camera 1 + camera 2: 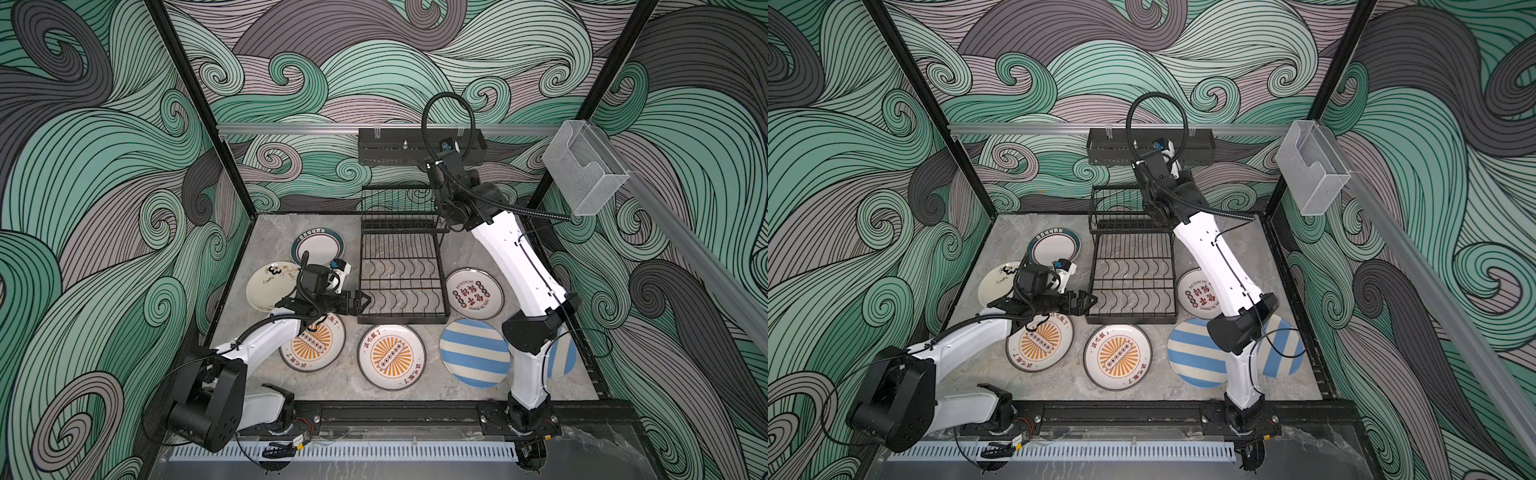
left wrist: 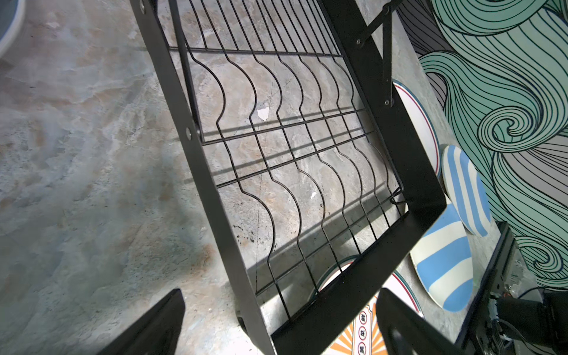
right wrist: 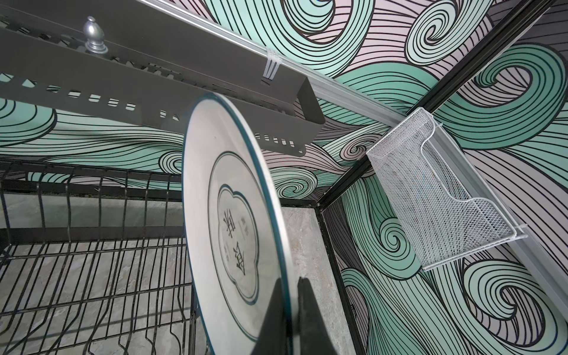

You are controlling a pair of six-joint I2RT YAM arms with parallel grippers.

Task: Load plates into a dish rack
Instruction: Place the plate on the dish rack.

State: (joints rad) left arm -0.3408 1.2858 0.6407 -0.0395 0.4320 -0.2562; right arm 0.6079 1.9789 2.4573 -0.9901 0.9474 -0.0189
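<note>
The bare end wires of the raised shelf are below my right gripper. I will lower the gripper next until the upright plate sits between those wires, then let go of the plate's rim.
The black wire dish rack [image 1: 403,320] stands mid-table with its tiers bare. My right gripper [image 3: 290,278] is shut on the rim of a whitish, teal-edged plate [image 3: 233,215], held on edge over the right end of the raised tier; the arm hides that plate in both top views. My left gripper [image 1: 361,301] hangs open at the rack's front-left corner [image 2: 368,276], holding nothing. Flat on the table lie a teal-rimmed plate [image 1: 318,246], a cream one [image 1: 270,286], two orange-sunburst ones [image 1: 316,345] [image 1: 391,357], a red-marked one [image 1: 474,294] and two blue-striped ones [image 1: 473,353] [image 1: 563,353].
A black perforated shelf [image 1: 419,151] with a silver knob [image 3: 95,37] hangs on the back rail just above and behind the held plate. A white wire-mesh basket [image 1: 582,174] is fixed to the right rail. Patterned walls close in the table on three sides.
</note>
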